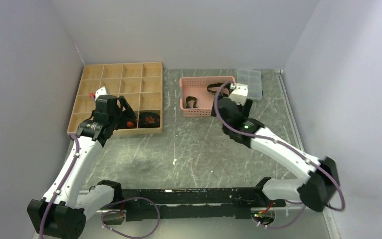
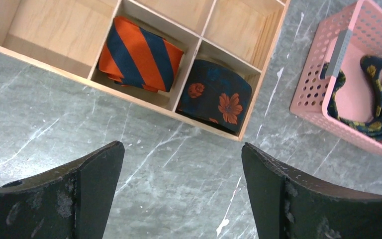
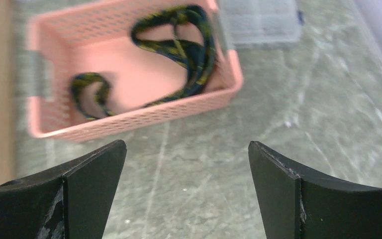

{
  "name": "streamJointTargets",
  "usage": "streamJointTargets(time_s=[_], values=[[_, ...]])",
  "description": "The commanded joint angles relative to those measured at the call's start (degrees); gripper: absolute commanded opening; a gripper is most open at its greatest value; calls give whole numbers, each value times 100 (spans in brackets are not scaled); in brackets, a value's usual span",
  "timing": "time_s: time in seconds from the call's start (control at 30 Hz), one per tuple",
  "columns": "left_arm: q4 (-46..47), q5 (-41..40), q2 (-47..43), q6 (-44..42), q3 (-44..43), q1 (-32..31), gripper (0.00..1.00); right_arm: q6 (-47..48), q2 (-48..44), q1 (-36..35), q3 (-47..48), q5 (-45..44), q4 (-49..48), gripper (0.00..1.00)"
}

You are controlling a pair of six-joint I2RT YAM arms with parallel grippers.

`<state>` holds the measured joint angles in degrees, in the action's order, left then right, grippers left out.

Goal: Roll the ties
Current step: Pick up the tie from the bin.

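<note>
My right gripper moves outward over the basket's rim next, then down onto the fold of the floral tie [image 3: 189,50] by the clear box.
The orange-and-black striped tie [image 2: 139,55] lies rolled in a front compartment of the wooden tray [image 1: 93,102]. The black tie with orange motif [image 2: 216,94] sits rolled in the corner compartment beside it and also shows in the top view [image 1: 149,119]. The yellow-green floral tie [image 3: 189,50] lies loose and unrolled in the pink basket [image 3: 129,122]. My left gripper [image 2: 181,164] is open and empty over the table, just in front of the tray. My right gripper [image 3: 186,164] is open and empty in front of the basket [image 1: 196,111].
A clear plastic lidded box [image 1: 251,82] stands at the basket's right, and shows to the right of it in the right wrist view [image 3: 261,20] too. The tray's other compartments hold nothing. Grey walls close in the marbled table on three sides.
</note>
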<state>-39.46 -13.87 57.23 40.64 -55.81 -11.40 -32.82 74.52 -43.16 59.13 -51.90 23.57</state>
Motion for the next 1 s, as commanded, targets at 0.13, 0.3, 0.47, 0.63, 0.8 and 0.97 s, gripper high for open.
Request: streamJointTargets(time_s=[0.13, 0.3, 0.47, 0.63, 0.8, 0.97], values=[[383, 947, -161, -608, 213, -8, 94, 1080, -190, 1297, 444, 2632, -1405, 96], [733, 1331, -598, -875, 490, -3, 94, 1065, 1222, 1448, 1551, 2737, -1130, 90], [905, 1334, -883, -910, 631, -3, 94, 1099, 2528, 1788, 2361, 2827, -1085, 89], [783, 1334, -736, -954, 528, -3, 94, 1050, 3199, 2251, 2823, 2796, -1111, 88], [843, 1742, -553, -941, 516, 24, 94, 1421, 3720, 2365, 3361, 3336, -914, 90], [830, 2013, -349, -922, 502, 100, 94, 1310, 4388, 2351, 3749, 3587, -698, 92]])
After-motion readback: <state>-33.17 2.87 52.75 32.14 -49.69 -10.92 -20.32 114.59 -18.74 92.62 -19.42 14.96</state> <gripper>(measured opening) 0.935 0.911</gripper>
